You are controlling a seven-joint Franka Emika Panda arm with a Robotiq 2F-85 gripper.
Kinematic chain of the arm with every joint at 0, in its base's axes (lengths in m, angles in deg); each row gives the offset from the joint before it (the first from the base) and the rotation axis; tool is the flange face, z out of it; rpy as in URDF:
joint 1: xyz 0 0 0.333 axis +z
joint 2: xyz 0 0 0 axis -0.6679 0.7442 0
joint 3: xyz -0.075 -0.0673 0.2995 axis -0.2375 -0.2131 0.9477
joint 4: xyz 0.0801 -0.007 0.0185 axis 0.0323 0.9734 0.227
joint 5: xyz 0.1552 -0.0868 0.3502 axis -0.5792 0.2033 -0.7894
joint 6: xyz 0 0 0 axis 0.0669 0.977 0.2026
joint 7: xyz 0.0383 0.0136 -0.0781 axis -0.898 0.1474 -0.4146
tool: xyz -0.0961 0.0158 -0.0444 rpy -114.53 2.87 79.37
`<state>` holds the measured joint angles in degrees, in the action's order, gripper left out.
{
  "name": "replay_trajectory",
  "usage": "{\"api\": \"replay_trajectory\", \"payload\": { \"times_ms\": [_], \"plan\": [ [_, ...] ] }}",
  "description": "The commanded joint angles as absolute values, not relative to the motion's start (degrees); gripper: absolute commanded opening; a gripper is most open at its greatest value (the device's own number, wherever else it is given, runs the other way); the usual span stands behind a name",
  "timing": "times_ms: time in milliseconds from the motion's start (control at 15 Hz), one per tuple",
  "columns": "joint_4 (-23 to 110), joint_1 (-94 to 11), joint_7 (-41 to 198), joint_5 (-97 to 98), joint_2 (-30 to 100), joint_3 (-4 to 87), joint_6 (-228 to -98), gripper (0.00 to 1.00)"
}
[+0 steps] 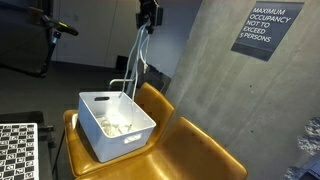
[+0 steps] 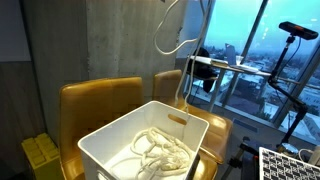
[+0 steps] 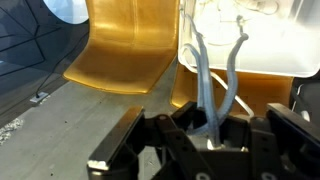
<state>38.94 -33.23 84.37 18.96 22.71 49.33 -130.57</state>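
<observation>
My gripper is to go down toward the open white plastic bin (image 1: 115,120) (image 3: 265,45) next and release the white cable above it, as more of the cable lies coiled inside.
High above the chairs, my gripper (image 1: 148,15) is shut on a white cable (image 1: 135,60). The cable hangs down in a long loop into a white plastic bin (image 1: 115,120). The bin stands on the seat of a yellow chair (image 1: 200,150). In an exterior view the cable's loop (image 2: 172,35) dangles above the bin (image 2: 110,140), where more of it lies coiled (image 2: 155,152); the gripper is out of that frame. In the wrist view two strands of cable (image 3: 205,85) run from between the closed fingers of the gripper (image 3: 207,125) toward the bin (image 3: 265,45) below.
A second yellow chair (image 3: 125,50) stands beside the one with the bin. A concrete wall with a dark sign (image 1: 267,30) rises behind. A checkerboard panel (image 1: 15,150) lies at the lower edge, and a camera on a stand (image 2: 297,31) is near the windows.
</observation>
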Motion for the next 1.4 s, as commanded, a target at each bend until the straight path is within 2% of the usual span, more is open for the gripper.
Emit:
{"api": "replay_trajectory", "payload": {
  "times_ms": [0, 933, 1267, 1333],
  "plan": [
    [36.5, -34.2, 84.1, 19.8, 26.5, 49.5, -130.4, 0.00],
    [53.5, -36.9, 83.9, 19.1, 30.4, 47.2, -140.5, 0.00],
    [57.4, -37.1, 82.3, 18.1, 30.3, 47.5, -149.1, 0.00],
    [57.7, -37.0, 82.3, 18.2, 30.5, 47.5, -150.0, 0.19]
  ]
}}
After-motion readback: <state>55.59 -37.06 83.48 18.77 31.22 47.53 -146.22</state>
